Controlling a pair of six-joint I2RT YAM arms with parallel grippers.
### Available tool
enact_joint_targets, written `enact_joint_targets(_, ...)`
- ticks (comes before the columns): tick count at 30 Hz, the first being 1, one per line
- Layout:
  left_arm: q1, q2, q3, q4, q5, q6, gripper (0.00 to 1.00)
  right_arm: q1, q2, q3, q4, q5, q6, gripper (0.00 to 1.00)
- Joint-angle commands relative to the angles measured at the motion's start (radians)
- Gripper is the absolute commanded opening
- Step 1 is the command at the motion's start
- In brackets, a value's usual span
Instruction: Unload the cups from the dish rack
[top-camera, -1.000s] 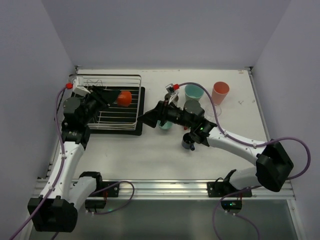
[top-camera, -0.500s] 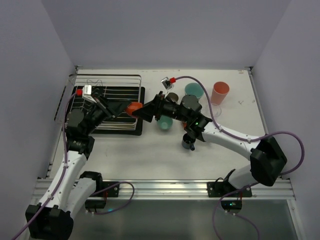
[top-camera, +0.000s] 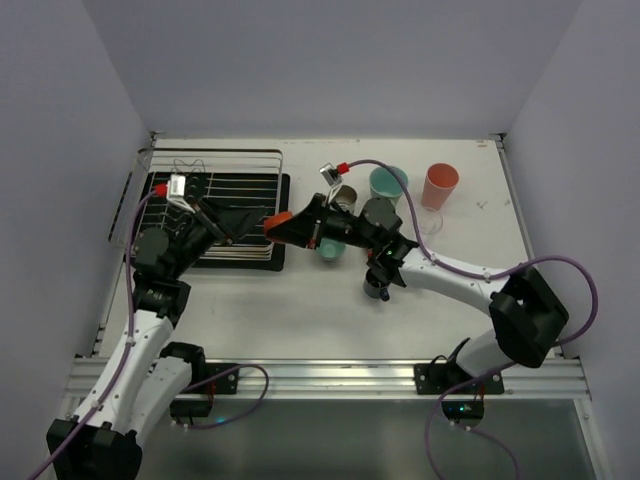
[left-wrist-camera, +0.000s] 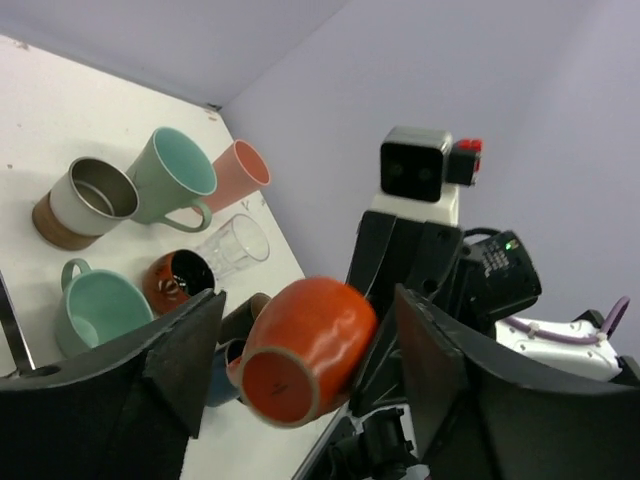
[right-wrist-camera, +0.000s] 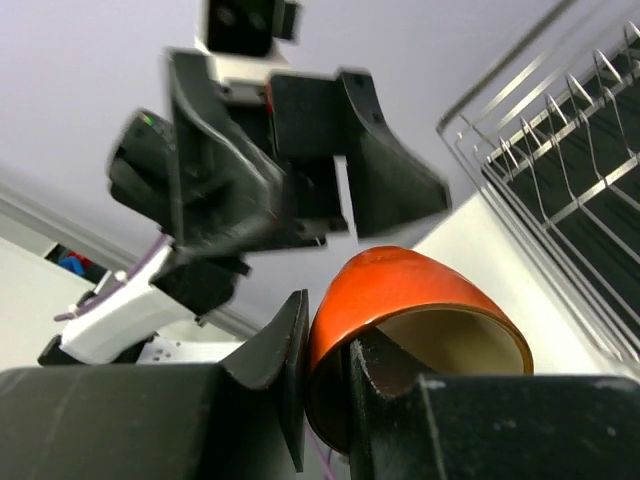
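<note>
My right gripper will next move back and down to the bare tabletop (top-camera: 336, 314) beside the blue cup, turn the orange cup (top-camera: 278, 222) upright and let go of its rim.
An orange cup (top-camera: 278, 222) hangs in the air just past the right edge of the dish rack (top-camera: 222, 187), a silver wire rack over a black tray that shows no cups. My right gripper (top-camera: 292, 228) is shut on the cup's rim (right-wrist-camera: 420, 290), one finger inside and one outside. My left gripper (top-camera: 246, 217) is open, its fingers (left-wrist-camera: 190, 345) standing apart on either side of the cup's base (left-wrist-camera: 300, 355) without touching it. The rack's prongs (right-wrist-camera: 560, 165) show in the right wrist view.
Unloaded cups stand on the table right of the rack: a metallic cup (top-camera: 345, 195), a teal-green mug (top-camera: 388, 182), a pink tumbler (top-camera: 440, 185), a clear glass (top-camera: 430, 220), a brown cup (top-camera: 382, 212), another teal mug (top-camera: 330, 247) and a blue cup (top-camera: 377, 288).
My left gripper carried the orange cup off the rack rightward, then opened. My right gripper reached left to meet it and shut on the cup's rim.
</note>
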Motion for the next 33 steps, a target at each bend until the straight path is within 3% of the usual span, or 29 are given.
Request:
enact_joint_targets(1, -0.007, -0.018, 0.111, -0.130, 0.003, 0.092, 0.78, 0.000, -0.095, -0.053, 0.028, 0.006, -0.023, 0.00)
enact_joint_targets(2, -0.007, -0.020, 0.147, -0.182, -0.029, 0.191, 0.87, 0.000, -0.142, -0.064, -0.070, 0.000, -0.067, 0.00)
enact_joint_targets(4, -0.007, -0.021, 0.263, -0.362, -0.075, 0.320, 0.95, 0.003, -0.194, -0.091, -0.209, -0.003, -0.135, 0.00)
enact_joint_targets(5, -0.007, -0.023, 0.300, -0.438, -0.119, 0.447, 1.00, 0.010, -0.219, -0.090, -0.420, 0.021, -0.225, 0.00)
enact_joint_targets(7, -0.007, -0.032, 0.377, -0.603, -0.213, 0.561, 1.00, 0.029, -0.277, -0.087, -0.718, 0.090, -0.323, 0.00)
enact_joint_targets(10, -0.007, -0.070, 0.377, -0.732, -0.351, 0.718, 1.00, 0.080, -0.304, -0.104, -0.964, 0.259, -0.455, 0.00)
enact_joint_targets(15, -0.007, -0.182, 0.249, -0.767, -0.463, 0.794, 1.00, 0.172, -0.242, -0.131, -1.107, 0.491, -0.479, 0.00)
enact_joint_targets(22, -0.007, -0.241, 0.133, -0.735, -0.514, 0.803, 1.00, 0.283, 0.010, -0.015, -1.222, 0.689, -0.482, 0.00)
enact_joint_targets(30, -0.003, -0.230, 0.135, -0.727, -0.519, 0.807, 1.00, 0.292, 0.118, 0.014, -1.178, 0.701, -0.491, 0.02)
enact_joint_targets(33, 0.007, -0.230, 0.135, -0.726, -0.506, 0.806, 1.00, 0.301, 0.141, 0.030, -1.183, 0.710, -0.493, 0.12)
